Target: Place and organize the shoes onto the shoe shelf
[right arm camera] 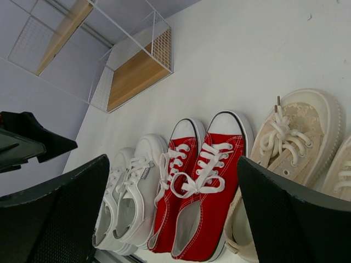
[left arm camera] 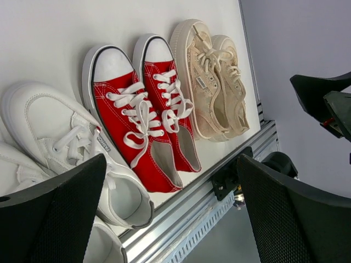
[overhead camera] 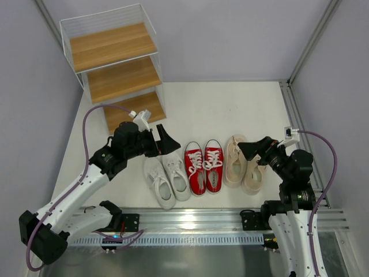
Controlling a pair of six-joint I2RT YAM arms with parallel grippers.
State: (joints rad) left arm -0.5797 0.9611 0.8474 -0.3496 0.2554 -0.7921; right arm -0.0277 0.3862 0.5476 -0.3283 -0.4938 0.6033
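Note:
The white shoes lie at an angle to my left gripper's fingers, so it must next turn and lower back onto their touching inner sides, below it toward my base.
Three pairs of shoes stand in a row on the white table, toes pointing away from the arms: the white pair [overhead camera: 167, 180] on the left, the red pair [overhead camera: 205, 167] in the middle, the cream-beige pair [overhead camera: 244, 164] on the right. The shoe shelf [overhead camera: 118, 72] stands at the back left with all three boards bare. My left gripper [overhead camera: 163, 142] hovers open above the white pair's toes, holding nothing. My right gripper [overhead camera: 249, 150] hovers open over the beige pair, holding nothing. The left wrist view shows white [left arm camera: 60, 137], red [left arm camera: 142, 120] and beige shoes [left arm camera: 214, 76].
An aluminium rail [overhead camera: 190, 219] runs along the near table edge behind the shoes' heels. Grey walls close in on the left, back and right. The shelf [right arm camera: 137, 71] and the red pair [right arm camera: 203, 186] show in the right wrist view.

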